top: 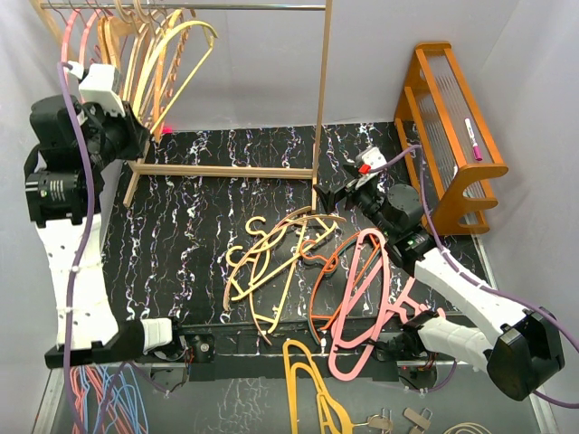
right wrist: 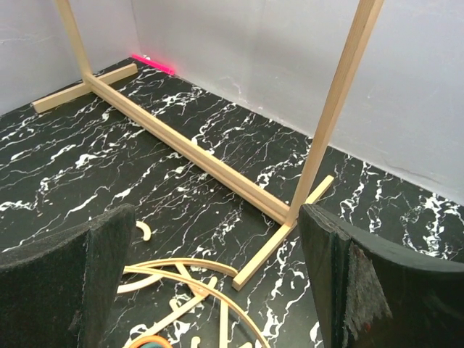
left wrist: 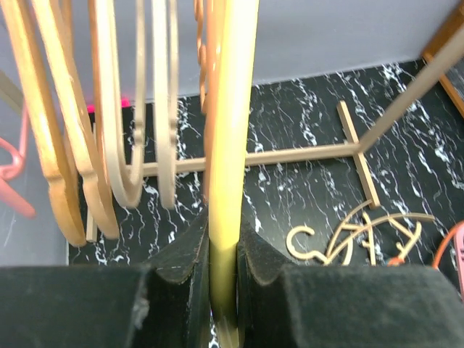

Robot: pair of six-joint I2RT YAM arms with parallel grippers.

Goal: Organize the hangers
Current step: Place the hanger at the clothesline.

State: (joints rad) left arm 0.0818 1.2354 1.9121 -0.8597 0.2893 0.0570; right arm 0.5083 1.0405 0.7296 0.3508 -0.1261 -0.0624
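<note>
Next, my left gripper moves outward toward the bar and releases the yellow hanger's lower edge, since the rack's bar lies outward and the yellow hanger's top already reaches it.
Several hangers, pink, tan and yellow, hang from the rail of the wooden rack at the back left. My left gripper is beside them, shut on the lower edge of a yellow hanger that runs up between its pads. On the black mat lie loose tan hangers, an orange hanger and pink hangers. My right gripper hovers open over the tan hangers, close to the rack's right foot, with nothing between its fingers.
An orange wooden stand with a pink marker sits at the right edge. A mustard-yellow hanger lies past the mat's front edge. A blue-and-pink bunch lies off the near left corner. The rack's base bar crosses the mat.
</note>
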